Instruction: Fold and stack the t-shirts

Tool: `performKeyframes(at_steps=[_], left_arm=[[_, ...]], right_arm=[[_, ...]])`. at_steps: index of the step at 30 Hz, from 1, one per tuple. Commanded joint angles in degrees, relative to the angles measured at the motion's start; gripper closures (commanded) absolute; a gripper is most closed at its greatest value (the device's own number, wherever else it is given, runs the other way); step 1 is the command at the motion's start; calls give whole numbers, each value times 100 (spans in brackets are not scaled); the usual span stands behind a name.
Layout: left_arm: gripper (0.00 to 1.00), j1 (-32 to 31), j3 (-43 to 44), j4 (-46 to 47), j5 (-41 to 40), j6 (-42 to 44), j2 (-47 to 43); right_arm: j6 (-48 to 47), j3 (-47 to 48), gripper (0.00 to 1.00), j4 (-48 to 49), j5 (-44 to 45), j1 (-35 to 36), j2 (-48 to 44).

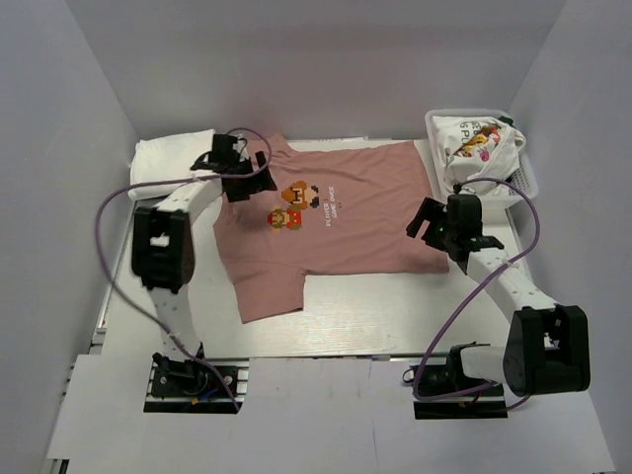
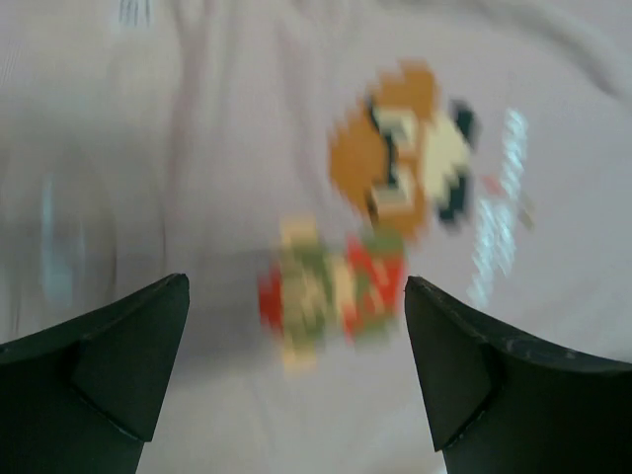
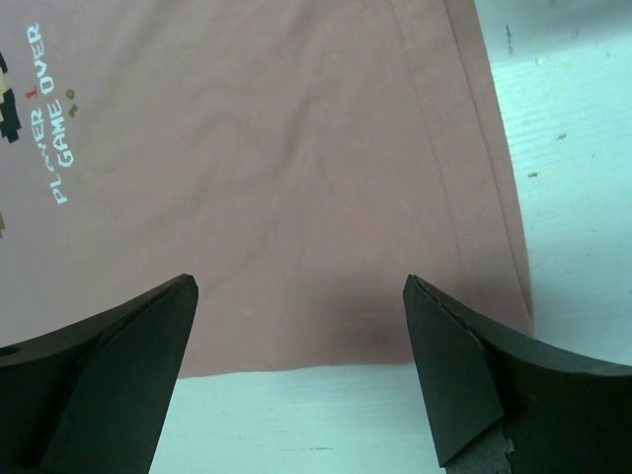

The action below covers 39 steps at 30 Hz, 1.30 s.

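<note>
The near sleeve's hem corner at the collar end is the next place for my left gripper, which should move back and down onto it.
A dusty-pink t-shirt (image 1: 355, 197) lies spread flat on the table, collar to the left and hem to the right. Its two pixel-art figures (image 1: 291, 205) face up. My left gripper (image 1: 257, 160) is open and empty, just above the collar end. The left wrist view shows the blurred figures (image 2: 395, 178) beyond the left gripper (image 2: 296, 291). My right gripper (image 1: 425, 221) is open and empty over the shirt's near hem corner. In the right wrist view the pink cloth (image 3: 276, 148) ends between the fingers of the right gripper (image 3: 301, 291). A plain white tee (image 1: 168, 150) lies folded at the far left.
A white mesh basket (image 1: 528, 173) stands at the far right and holds a crumpled white tee with colourful print (image 1: 474, 138). The white table (image 3: 573, 148) shows to the right of the hem. Grey walls close in the left, right and back. Purple cables loop beside both arms.
</note>
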Motion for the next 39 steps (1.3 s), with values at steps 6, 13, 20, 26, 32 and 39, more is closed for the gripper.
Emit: performKeyframes(at_steps=[6,13,20,26,32,39], left_arm=[[0,-24,-3772,-179,174,-1063,-4220],[0,-77,-4943,-1862,117,-1239,-5433],[4,-182,-6394,-1152,761,-1748,-5287],[13,-235,-6589,-1157,420,-1854,-5136],[51,-296,-6765,-843,103,-2012,-5075],[100,-296,-6765,-676,164,-2012,-4943]], right_arm=[[590,-400,10,494,86,-67,-255],[925,-620,10,661,692,-138,-457],[969,-585,10,476,921,-217,-536],[986,-558,10,169,1378,-252,-685],[986,-602,10,72,1369,-296,-800],[1038,-752,10,-253,1343,-322,-721]])
